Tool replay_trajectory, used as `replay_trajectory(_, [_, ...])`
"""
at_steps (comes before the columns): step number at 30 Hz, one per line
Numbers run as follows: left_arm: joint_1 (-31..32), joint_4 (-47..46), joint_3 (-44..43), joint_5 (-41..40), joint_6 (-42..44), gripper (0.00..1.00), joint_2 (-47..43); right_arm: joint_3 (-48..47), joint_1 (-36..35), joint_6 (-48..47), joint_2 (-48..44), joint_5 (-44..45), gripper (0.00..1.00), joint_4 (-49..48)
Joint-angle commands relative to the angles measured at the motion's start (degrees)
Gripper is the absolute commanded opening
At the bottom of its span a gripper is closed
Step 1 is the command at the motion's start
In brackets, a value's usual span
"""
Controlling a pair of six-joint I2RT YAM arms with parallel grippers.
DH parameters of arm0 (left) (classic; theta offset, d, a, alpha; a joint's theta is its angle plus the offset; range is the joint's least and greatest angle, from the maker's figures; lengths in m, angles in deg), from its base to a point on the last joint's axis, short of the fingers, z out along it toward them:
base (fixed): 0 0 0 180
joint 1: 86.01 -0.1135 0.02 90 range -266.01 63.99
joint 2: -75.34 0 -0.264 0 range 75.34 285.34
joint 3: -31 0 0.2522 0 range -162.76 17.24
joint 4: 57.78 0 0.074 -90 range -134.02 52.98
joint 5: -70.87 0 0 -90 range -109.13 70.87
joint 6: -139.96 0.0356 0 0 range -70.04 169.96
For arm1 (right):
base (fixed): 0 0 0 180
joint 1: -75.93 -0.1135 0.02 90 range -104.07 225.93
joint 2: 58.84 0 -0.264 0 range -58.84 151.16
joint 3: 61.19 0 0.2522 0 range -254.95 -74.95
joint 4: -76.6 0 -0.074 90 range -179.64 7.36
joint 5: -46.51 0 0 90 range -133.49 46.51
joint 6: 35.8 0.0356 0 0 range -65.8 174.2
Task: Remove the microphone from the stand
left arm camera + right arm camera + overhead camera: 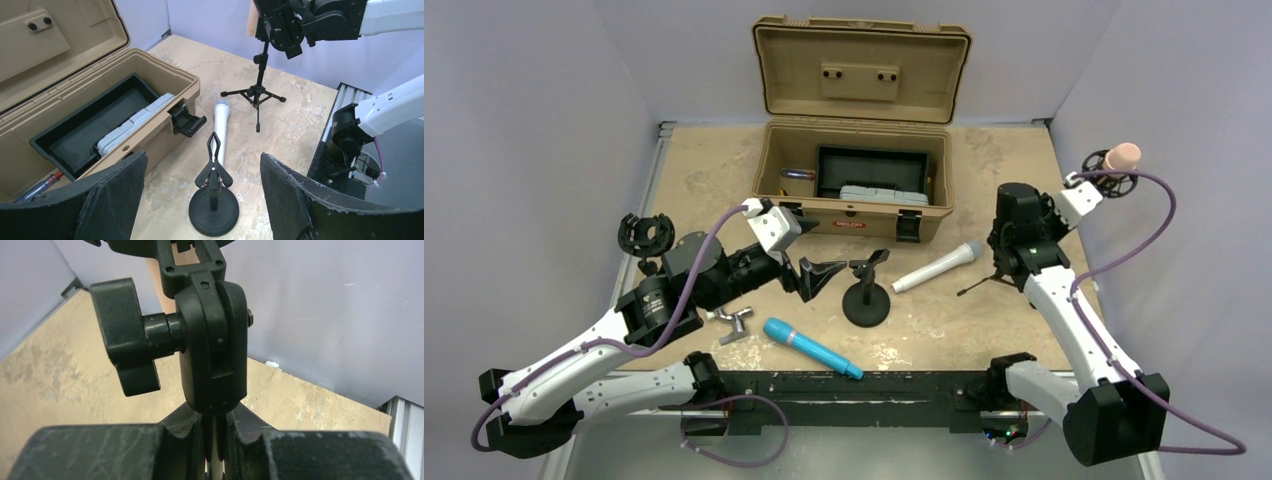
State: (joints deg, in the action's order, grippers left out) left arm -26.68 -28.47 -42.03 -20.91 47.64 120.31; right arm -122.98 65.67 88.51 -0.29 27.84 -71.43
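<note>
My right gripper will shift the stand's pole left in the top view to the white microphone's head [970,251], off the wall, and release it.
A pink microphone [1123,156] sits in a black ring mount [1107,172] atop a thin tripod stand [258,92] at the right side of the table. My right gripper [216,440] is shut on the stand's pole just below its swivel joint [212,355]; a strip of the pink microphone [157,282] shows behind it. My left gripper [202,157] hangs open and empty, just left of a round-base stand [865,303] whose clip [215,160] holds nothing.
A white microphone [936,267] lies on the table between the round stand and the tripod. A blue microphone [812,348] lies near the front edge beside a small silver clamp [734,322]. An open tan toolbox [776,185] stands at the back. Another ring mount [644,235] stands left.
</note>
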Motion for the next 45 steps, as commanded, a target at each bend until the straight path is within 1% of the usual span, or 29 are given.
replay_trajectory(1, [0.26, -1.46, -1.01, -0.05, 0.47, 0.81, -0.71, -0.56, -3.62, -1.54, 1.63, 3.62, 0.00, -5.21])
replay_trajectory(4, [0.26, -1.45, -0.96, -0.30, 0.55, 0.81, -0.82, -0.41, -7.42, -2.10, 2.71, 4.73, 0.00, -5.52])
replay_trajectory(6, [0.26, -1.43, -0.94, -0.48, 0.58, 0.81, -0.78, -0.40, -8.69, -2.11, 3.14, 4.76, 0.00, -5.64])
replay_trajectory(9, [0.30, -1.41, -0.97, -0.45, 0.69, 0.81, -0.76, 0.61, -9.91, -6.64, 2.15, 2.67, 0.00, -9.32])
replay_trajectory(12, [0.26, -1.44, -0.96, -0.50, 0.73, 0.81, -0.59, 2.11, -10.86, -12.60, -0.99, -3.57, 0.00, -15.84])
replay_trajectory(19, [0.26, -1.34, -0.86, -0.51, 0.60, 0.81, 0.51, 8.43, -10.93, -16.99, -7.69, -13.73, 0.00, -26.71])
replay_trajectory(25, [0.30, -1.61, -0.46, 1.51, 0.09, 0.81, 1.79, 11.17, -10.97, -15.34, -6.52, -15.33, 0.00, -28.57])
replay_trajectory(31, [0.35, -2.70, 0.45, 1.52, 0.04, 0.81, 2.31, 12.51, -11.00, -17.73, -8.13, -16.60, 0.00, -30.77])
replay_trajectory(33, [0.35, -2.72, 0.47, 2.98, 0.18, 0.81, 2.46, 12.73, -11.00, -17.88, -8.16, -17.63, 0.00, -31.13])
replay_trajectory(34, [0.35, -2.76, 0.53, 3.39, 0.25, 0.81, 2.41, 12.69, -11.01, -17.19, -7.99, -17.75, 0.01, -30.95])
replay_trajectory(36, [0.35, -3.03, 0.70, 4.24, 0.35, 0.81, 2.36, 12.37, -10.98, -15.54, -7.61, -18.30, 0.09, -30.08])
replay_trajectory(40, [0.43, -3.24, 0.73, 4.88, 0.30, 0.81, 2.41, 12.11, -10.96, -13.98, -7.76, -18.51, 0.19, -28.78])
replay_trajectory(45, [0.52, -3.33, 0.81, 4.91, 0.26, 0.81, 2.33, 12.08, -11.00, -11.94, -10.22, -18.69, 0.32, -27.30])
